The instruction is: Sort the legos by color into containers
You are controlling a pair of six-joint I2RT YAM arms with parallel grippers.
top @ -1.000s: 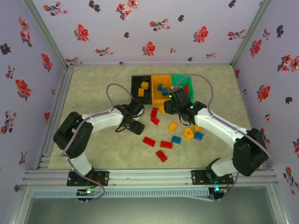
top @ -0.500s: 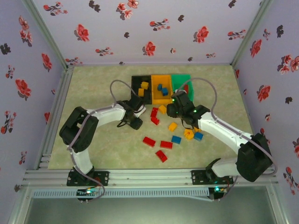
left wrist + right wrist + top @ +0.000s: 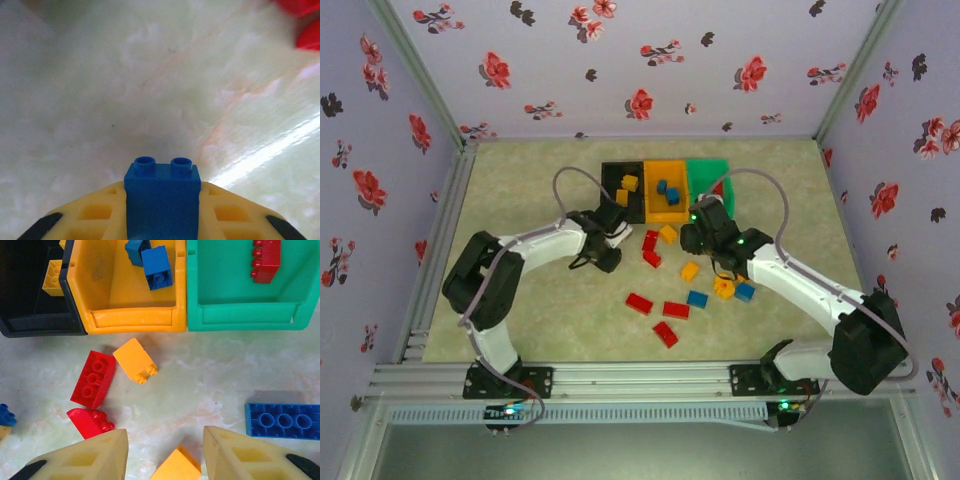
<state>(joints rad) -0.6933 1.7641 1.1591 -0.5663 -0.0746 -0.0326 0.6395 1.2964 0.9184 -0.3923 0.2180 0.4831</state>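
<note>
The blue lego goes up and then outward over the orange container [image 3: 666, 192] next, where my left gripper releases it, since blue legos already lie inside.
In the left wrist view a blue lego [image 3: 161, 200] is clamped studs-forward between my left gripper's [image 3: 162, 192] yellow fingers, just above the mat. From above, that gripper [image 3: 618, 243] sits just in front of the black container [image 3: 611, 196]. My right gripper [image 3: 164, 432] hangs open over the mat, a yellow-orange lego [image 3: 177, 467] lying between its fingers, untouched. Ahead stand the black container [image 3: 40, 325] with two yellow legos [image 3: 52, 277], the orange container [image 3: 132, 320] with blue legos [image 3: 156, 267], and the green container [image 3: 240, 315] with a red lego [image 3: 265, 260].
Loose legos near the right gripper: two red [image 3: 93, 378] [image 3: 90, 421], one yellow-orange [image 3: 135, 360], a long blue one [image 3: 282, 421]. Nearer the arms lie red legos [image 3: 676, 310], a blue one [image 3: 697, 298] and a rounded yellow piece [image 3: 724, 287]. Flowered walls enclose the mat.
The left gripper has closed on the blue lego and shifted a little toward the containers. The right arm has drifted slightly to the right, its jaws unchanged.
</note>
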